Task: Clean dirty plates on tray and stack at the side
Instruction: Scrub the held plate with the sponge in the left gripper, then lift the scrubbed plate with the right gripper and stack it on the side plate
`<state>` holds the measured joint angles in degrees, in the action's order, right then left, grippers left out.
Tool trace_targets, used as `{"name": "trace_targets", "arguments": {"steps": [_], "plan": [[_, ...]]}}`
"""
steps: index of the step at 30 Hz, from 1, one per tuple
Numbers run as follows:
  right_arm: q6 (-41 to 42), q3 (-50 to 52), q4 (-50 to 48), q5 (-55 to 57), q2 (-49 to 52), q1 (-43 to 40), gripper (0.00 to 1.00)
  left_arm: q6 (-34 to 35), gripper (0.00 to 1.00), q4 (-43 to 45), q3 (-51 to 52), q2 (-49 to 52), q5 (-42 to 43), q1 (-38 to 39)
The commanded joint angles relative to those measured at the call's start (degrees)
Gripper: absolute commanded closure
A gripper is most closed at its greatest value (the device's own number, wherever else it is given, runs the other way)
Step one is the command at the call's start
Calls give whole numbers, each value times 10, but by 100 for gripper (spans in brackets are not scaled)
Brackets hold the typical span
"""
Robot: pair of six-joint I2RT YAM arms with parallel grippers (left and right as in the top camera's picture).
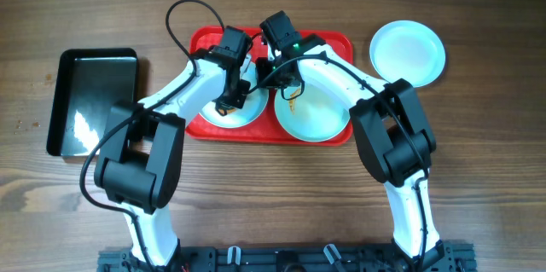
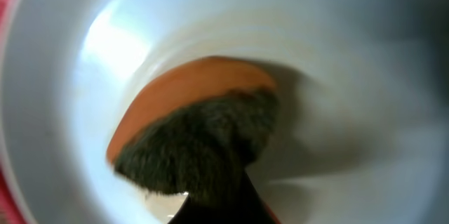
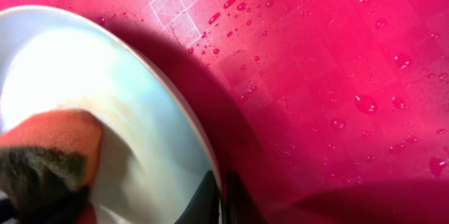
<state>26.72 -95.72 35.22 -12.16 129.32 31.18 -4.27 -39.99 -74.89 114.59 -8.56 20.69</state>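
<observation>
My right gripper should lift its plate next, carry it past the tray, lower it onto the third plate (image 1: 408, 53) and then release it, because the third plate lies at the side.
The red tray (image 1: 337, 46) holds two pale blue plates. My left gripper (image 1: 232, 97) is shut on an orange sponge with a dark green scrub side (image 2: 196, 133) and presses it inside the left plate (image 1: 213, 117); that plate fills the left wrist view (image 2: 351, 76). My right gripper (image 1: 263, 72) is shut on this plate's rim. In the right wrist view its fingers (image 3: 223, 199) pinch the rim of the plate (image 3: 105, 90), with the sponge (image 3: 49, 150) at left and the wet tray (image 3: 337, 62) behind. The second plate (image 1: 320, 114) lies at the tray's right. A third plate (image 1: 408, 50) lies on the table right of the tray.
A black glossy tray (image 1: 92, 101) lies on the wooden table left of the red tray. Both arms reach in over the red tray from either side. Water drops cover the tray floor.
</observation>
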Motion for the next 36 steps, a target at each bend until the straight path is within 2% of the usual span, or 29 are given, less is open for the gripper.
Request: {"name": "trace_targets", "arguments": {"steps": [1, 4, 9, 12, 16, 19, 22, 26, 30, 33, 36], "plan": [[3, 0, 4, 21, 6, -3, 95, -61, 96, 25, 27, 43, -145, -33], [3, 0, 3, 21, 6, -3, 96, -60, 96, 58, 27, 43, -237, -77], [3, 0, 0, 21, 6, -3, 96, -38, 96, 109, 23, 22, -223, -99], [2, 0, -5, 21, 2, -3, 96, 10, 96, 109, 17, -53, -105, -102], [-48, -13, -6, 47, -47, -3, 96, 111, 96, 93, 17, -169, 200, -144], [-88, -14, -5, 145, -110, -3, 96, 142, 96, 27, 17, -195, 231, -172], [-151, -15, -5, 281, -167, -2, 96, 153, 96, -49, 17, -189, 231, -176], [-258, -15, -12, 461, -218, 18, 96, 153, 96, -70, 18, -189, 231, -174], [-440, -15, -56, 640, -227, 60, 96, 157, 96, -71, 18, -189, 231, -170], [-608, -15, -155, 769, -227, 99, 96, 157, 96, -70, 18, -189, 231, -156], [-702, -15, -218, 804, -227, 129, 96, 157, 96, -69, 18, -189, 231, -147]]}}
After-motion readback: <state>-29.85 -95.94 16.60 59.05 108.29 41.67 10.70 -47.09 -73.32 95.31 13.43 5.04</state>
